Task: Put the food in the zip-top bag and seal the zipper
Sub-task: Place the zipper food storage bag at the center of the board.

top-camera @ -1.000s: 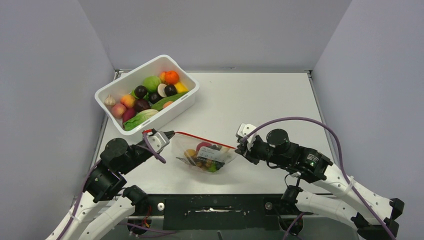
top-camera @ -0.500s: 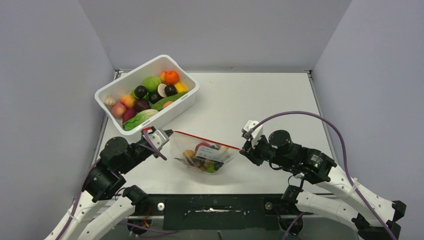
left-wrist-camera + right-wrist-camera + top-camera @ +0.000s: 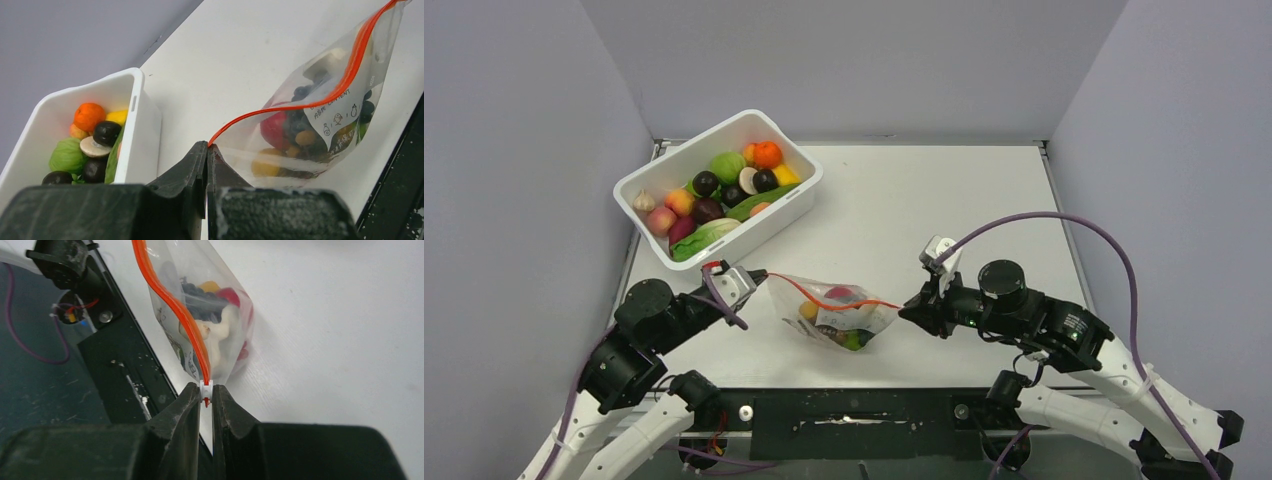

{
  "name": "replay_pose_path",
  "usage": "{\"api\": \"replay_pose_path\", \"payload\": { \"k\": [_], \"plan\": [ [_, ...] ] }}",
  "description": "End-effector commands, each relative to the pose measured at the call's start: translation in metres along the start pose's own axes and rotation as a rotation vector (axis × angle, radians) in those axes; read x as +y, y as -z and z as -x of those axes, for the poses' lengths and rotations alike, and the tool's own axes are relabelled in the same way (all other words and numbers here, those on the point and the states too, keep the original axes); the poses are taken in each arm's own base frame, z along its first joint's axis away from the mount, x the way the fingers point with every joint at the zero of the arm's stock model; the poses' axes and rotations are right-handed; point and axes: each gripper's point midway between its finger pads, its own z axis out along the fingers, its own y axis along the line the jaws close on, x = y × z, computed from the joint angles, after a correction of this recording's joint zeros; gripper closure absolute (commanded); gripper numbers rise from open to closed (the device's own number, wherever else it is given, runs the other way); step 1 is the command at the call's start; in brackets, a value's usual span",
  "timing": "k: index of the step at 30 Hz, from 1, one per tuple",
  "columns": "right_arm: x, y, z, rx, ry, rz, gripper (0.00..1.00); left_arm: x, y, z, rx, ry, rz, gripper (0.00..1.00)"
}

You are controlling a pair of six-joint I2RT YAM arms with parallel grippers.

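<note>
The open table is below and outward of my right gripper, so I need to move the slider outward and down and release it clear of the table's front edge.
The clear zip-top bag hangs between my two grippers near the table's front edge, with several pieces of food inside. Its red-orange zipper sags in a curve along the mouth. My left gripper is shut on the bag's left corner. My right gripper is shut on the small white slider at the zipper's right end. In the right wrist view the bag hangs away from the jaws with the zipper running up from them.
A white bin full of toy fruit and vegetables stands at the back left; it also shows in the left wrist view. The table's black front edge lies just below the bag. Grey walls stand on both sides.
The bag has gone slack and its zipper, straight before, now sags. My right gripper has moved right and toward the front, and the left gripper has shifted slightly forward.
</note>
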Motion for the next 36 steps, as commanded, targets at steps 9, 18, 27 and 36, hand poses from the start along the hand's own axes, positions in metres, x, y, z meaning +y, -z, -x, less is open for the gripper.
{"api": "replay_pose_path", "payload": {
  "k": [9, 18, 27, 36],
  "plan": [
    [-0.027, -0.036, 0.038, -0.038, -0.175, -0.143, 1.0, 0.008, -0.004, 0.003, 0.038, 0.067, 0.038, 0.89],
    [-0.138, -0.054, -0.003, 0.085, -0.359, -0.488, 1.0, 0.038, -0.02, 0.015, 0.055, 0.165, 0.181, 0.49],
    [-0.197, -0.046, -0.023, 0.039, -0.482, -0.574, 0.97, 0.042, -0.023, 0.015, 0.02, 0.271, 0.231, 0.36],
    [-0.21, -0.03, -0.012, -0.049, -0.508, -0.649, 0.67, 0.049, -0.025, 0.012, 0.005, 0.415, 0.312, 0.3]
  ]
}}
